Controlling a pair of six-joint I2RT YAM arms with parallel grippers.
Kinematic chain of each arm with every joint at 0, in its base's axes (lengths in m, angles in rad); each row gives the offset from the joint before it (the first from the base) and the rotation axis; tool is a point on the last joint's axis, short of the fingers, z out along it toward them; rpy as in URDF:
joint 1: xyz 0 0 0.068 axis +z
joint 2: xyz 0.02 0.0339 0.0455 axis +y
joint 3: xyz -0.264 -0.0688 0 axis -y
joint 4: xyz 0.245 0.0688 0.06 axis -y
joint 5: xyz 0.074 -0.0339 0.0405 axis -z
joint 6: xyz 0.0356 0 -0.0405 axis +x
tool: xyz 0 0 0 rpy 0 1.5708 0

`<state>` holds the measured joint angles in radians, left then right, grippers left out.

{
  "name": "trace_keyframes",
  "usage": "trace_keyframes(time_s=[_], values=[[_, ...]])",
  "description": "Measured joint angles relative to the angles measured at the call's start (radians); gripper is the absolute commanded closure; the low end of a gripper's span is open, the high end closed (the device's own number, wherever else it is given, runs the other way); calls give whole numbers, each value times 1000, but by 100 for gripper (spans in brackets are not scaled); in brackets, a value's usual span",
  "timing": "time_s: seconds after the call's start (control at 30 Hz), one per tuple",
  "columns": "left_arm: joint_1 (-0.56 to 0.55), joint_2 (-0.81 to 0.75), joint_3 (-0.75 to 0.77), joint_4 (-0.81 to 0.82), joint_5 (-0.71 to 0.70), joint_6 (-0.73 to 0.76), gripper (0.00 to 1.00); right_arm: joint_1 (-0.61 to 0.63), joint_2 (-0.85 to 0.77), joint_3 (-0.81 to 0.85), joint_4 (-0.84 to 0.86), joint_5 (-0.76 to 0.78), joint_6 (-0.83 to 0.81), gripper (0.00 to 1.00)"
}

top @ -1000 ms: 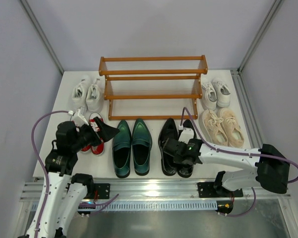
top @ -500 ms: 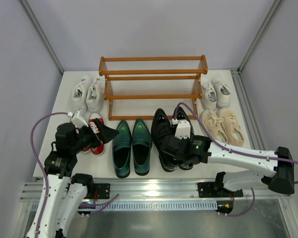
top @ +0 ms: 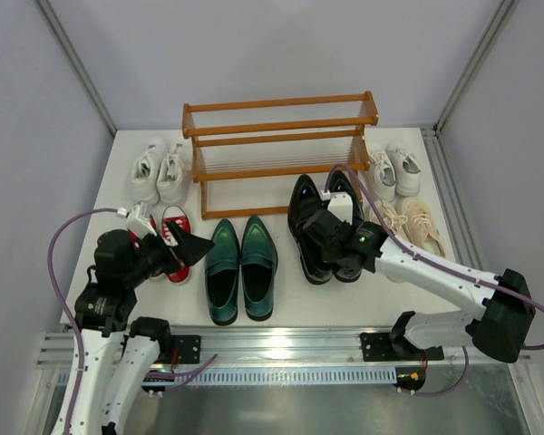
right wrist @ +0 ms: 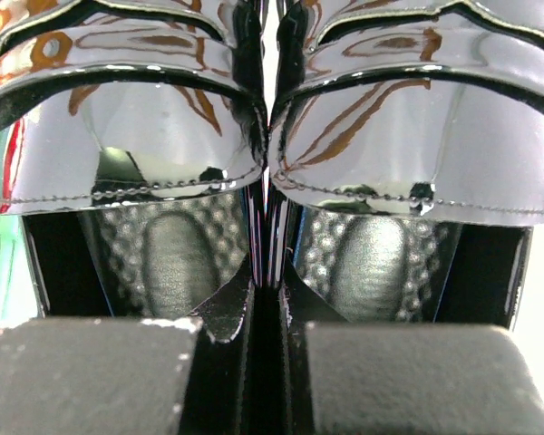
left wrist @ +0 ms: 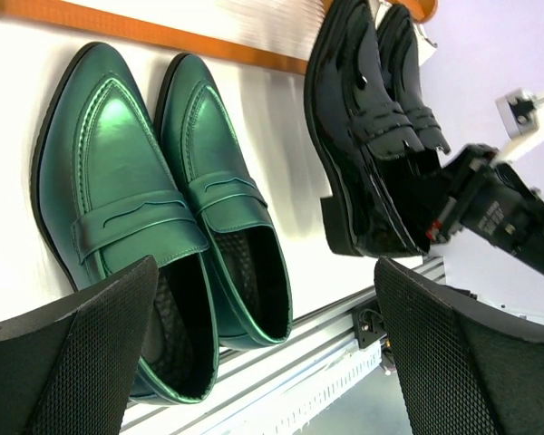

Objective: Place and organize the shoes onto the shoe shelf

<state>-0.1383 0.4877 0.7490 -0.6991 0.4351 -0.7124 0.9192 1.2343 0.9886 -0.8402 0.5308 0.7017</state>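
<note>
My right gripper pushes outward to the shelf's lowest level (top: 281, 192) next and releases the black loafers, since their heels still stick out well short of the shelf (top: 281, 127).
My right gripper (top: 338, 246) is shut on the inner side walls of the glossy black loafers (top: 310, 222) and holds both together, toes at the lowest tier of the orange-brown shoe shelf (top: 281, 127). In the right wrist view the closed gripper (right wrist: 267, 362) pinches the two walls, and the black loafers (right wrist: 163, 118) fill the frame. My left gripper (top: 189, 245) is open and empty, above the table between the red sneakers (top: 170, 227) and the dark green loafers (top: 241, 267). The left wrist view shows the open gripper (left wrist: 265, 272), the green loafers (left wrist: 136, 181) and the black loafers (left wrist: 363, 136).
White sneakers (top: 159, 168) lie left of the shelf, another white pair (top: 394, 168) right of it. Beige sneakers (top: 419, 227) lie front right, next to my right arm. The shelf's bottom rail (left wrist: 163, 25) runs behind the green loafers. The table's front rail is in front of my left gripper.
My right gripper has carried the black loafers away from the front edge up to the shelf's lowest tier. The shelf's right end has swung back a little. My left gripper barely moved.
</note>
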Motion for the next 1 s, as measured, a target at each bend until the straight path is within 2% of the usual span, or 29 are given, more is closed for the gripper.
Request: trace_keyframes(time_s=[0.37,0.6,1.0], values=[[0,-32,34,-37,-19,15,0,-29,87,-3,90,-90,-98,96],[0,-30,34,-39,-20,14,0,-46,126,9,130,-53,-177,96],[0,-36,35,-53,-24,15,0,-259,357,104,342,-93,-383,96]])
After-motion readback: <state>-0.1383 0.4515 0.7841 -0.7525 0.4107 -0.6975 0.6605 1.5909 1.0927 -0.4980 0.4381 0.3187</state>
